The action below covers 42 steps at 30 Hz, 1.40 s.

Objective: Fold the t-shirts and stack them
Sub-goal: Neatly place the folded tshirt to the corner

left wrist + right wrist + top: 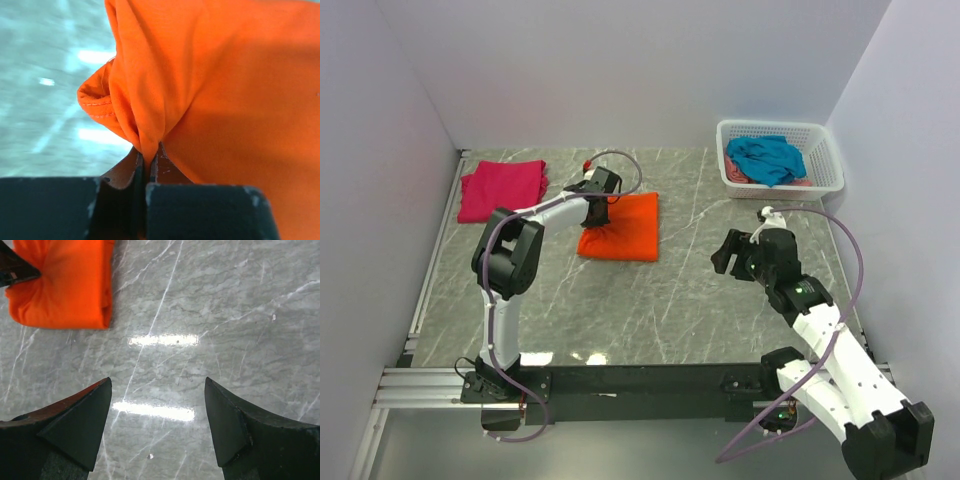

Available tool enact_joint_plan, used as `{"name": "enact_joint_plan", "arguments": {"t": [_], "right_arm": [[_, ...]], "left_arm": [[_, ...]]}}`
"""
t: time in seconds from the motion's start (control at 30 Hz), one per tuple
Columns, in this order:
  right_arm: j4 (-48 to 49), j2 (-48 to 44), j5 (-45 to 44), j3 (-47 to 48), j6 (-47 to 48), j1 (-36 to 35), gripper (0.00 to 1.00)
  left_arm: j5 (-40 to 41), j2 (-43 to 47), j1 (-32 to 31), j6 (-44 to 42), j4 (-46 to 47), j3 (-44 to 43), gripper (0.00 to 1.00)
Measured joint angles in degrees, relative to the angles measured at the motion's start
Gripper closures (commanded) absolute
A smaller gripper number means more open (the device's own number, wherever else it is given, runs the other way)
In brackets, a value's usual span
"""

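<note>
My left gripper brings the orange t-shirt up, left in the top view and down onto the magenta-pink t-shirt (500, 188) next, then releases it, since both lie folded.
The folded orange t-shirt (625, 230) lies mid-table. My left gripper (595, 215) is shut on its left edge, and the cloth (200, 90) bunches between the jaws. The shirt also shows at the top left of the right wrist view (70, 285). A folded magenta-pink t-shirt (500, 188) lies at the far left. A teal-blue t-shirt (767, 158) sits crumpled in the white lattice basket (825, 140) at the far right. My right gripper (728, 255) is open and empty above bare table, right of the orange shirt; its fingers (82, 425) stand wide apart.
The grey marble table (680, 300) is walled in white at the back and both sides. Something pink (802, 182) lies under the teal shirt in the basket.
</note>
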<state>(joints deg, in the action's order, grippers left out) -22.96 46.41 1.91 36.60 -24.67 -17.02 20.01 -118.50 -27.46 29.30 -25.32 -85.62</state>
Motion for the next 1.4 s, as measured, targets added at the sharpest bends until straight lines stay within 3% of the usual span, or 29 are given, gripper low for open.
{"name": "enact_joint_plan", "arguments": {"t": [0.37, 0.67, 1.0, 1.4], "right_arm": [[-0.2, -1.4, -2.7, -0.7, 0.8, 0.0, 0.19], [-0.2, -1.2, -4.3, -0.7, 1.4, 0.0, 0.19], [-0.2, -1.1, -5.5, -0.7, 1.6, 0.0, 0.19], [-0.2, 0.0, -5.8, -0.7, 1.6, 0.0, 0.19]], "left_arm": [[17.0, 0.8, 1.8, -12.5, 0.9, -0.9, 0.99], [23.5, 3.0, 7.2, -26.4, 9.5, -1.1, 0.99], [24.5, 5.6, 12.1, -41.8, 19.2, -1.2, 0.99], [18.1, 9.5, 14.4, -48.1, 19.2, -2.4, 0.99]]}}
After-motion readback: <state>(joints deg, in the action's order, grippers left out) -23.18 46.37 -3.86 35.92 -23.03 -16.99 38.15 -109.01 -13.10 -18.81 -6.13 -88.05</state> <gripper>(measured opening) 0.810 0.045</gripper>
